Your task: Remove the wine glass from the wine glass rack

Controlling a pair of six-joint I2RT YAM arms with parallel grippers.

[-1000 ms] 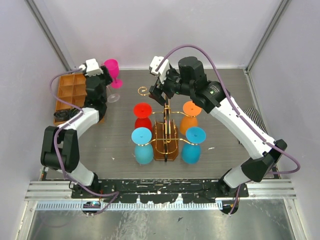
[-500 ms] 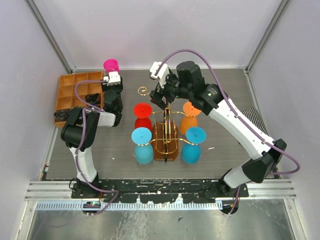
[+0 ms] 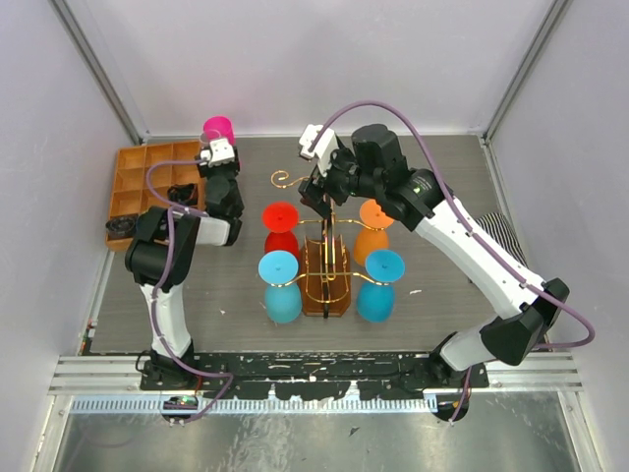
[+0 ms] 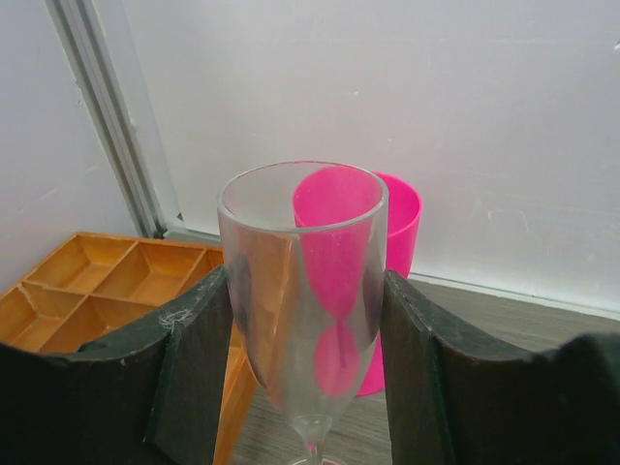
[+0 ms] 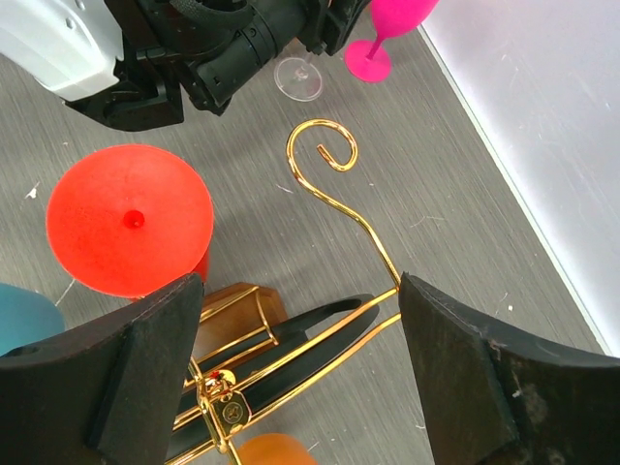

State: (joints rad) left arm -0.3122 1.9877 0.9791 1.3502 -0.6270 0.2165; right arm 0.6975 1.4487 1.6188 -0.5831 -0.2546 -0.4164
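Observation:
I will next lower the upright clear wine glass slightly, foot-first, onto bare tabletop [image 4: 318, 459] beside the pink glass and release its bowl, since that is below my left gripper.
The gold wire wine glass rack [image 3: 325, 258] stands mid-table on its brown wooden base, with red [image 3: 281, 218], orange [image 3: 376, 216] and two blue glasses hanging upside down. My right gripper [image 3: 319, 192] is open over the rack's far end. In the right wrist view it [image 5: 297, 291] straddles the top wires below the empty scroll arm [image 5: 325, 155]. My left gripper [image 3: 218, 177] is shut on the bowl of a clear wine glass [image 4: 300, 291], which is upright; its foot [image 5: 297, 77] rests on the table.
A pink glass [image 3: 218, 129] stands upright just behind the clear one, near the back wall. An orange compartment tray [image 3: 147, 177] lies at the back left, beside the left gripper. A striped cloth [image 3: 503, 231] lies at the right edge.
The left arm folded in and its gripper moved right, holding the clear glass beside the pink one. The right gripper shifted slightly over the rack's top.

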